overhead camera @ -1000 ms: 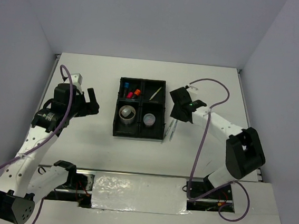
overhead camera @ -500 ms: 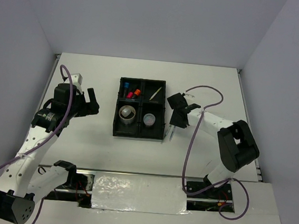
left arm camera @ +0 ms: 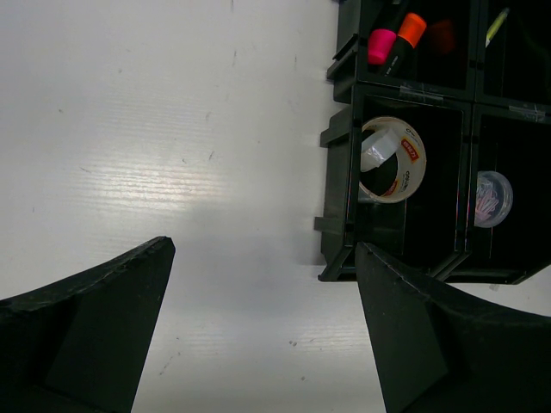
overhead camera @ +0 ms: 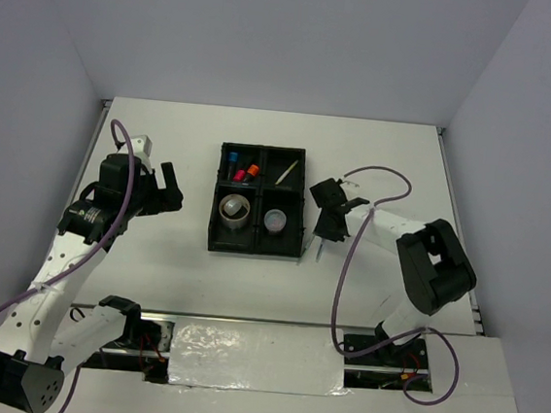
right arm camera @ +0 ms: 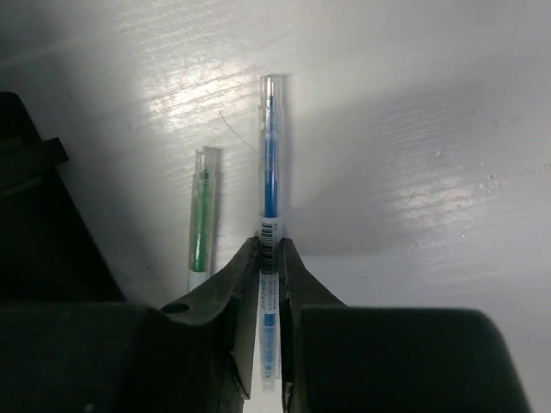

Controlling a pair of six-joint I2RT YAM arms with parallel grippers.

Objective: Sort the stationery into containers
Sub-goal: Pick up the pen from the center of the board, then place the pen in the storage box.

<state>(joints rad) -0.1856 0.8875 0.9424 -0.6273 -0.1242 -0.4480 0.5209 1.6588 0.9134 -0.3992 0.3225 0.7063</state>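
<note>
My right gripper is to lift the clear blue pen next, and then it should swing away from my base over the black tray's far section [overhead camera: 284, 168].
My right gripper [right arm camera: 269, 249] is shut on a clear pen with a blue core [right arm camera: 269, 172] that lies on the table. A second clear pen with a green core [right arm camera: 201, 215] lies just left of it. In the top view this gripper [overhead camera: 324, 227] sits right beside the black four-compartment tray [overhead camera: 255, 249], with a pen tip [overhead camera: 320, 253] poking out below it. The tray holds a tape ring [left arm camera: 392, 159], a round clear tub [left arm camera: 492, 198], a pink highlighter [left arm camera: 380, 46], an orange-capped stick [left arm camera: 410, 30] and a thin yellow pen [overhead camera: 287, 172]. My left gripper [overhead camera: 169, 191] is open and empty, left of the tray.
The tray's dark wall [right arm camera: 34, 215] is close on the left of the green pen. In the left wrist view the tray wall [left arm camera: 337, 215] lies ahead to the right of my open gripper [left arm camera: 264, 248]. The right arm's purple cable [overhead camera: 376, 177] loops above the table.
My right gripper has moved down and slightly nearer, onto the blue pen. The left arm has not moved.
</note>
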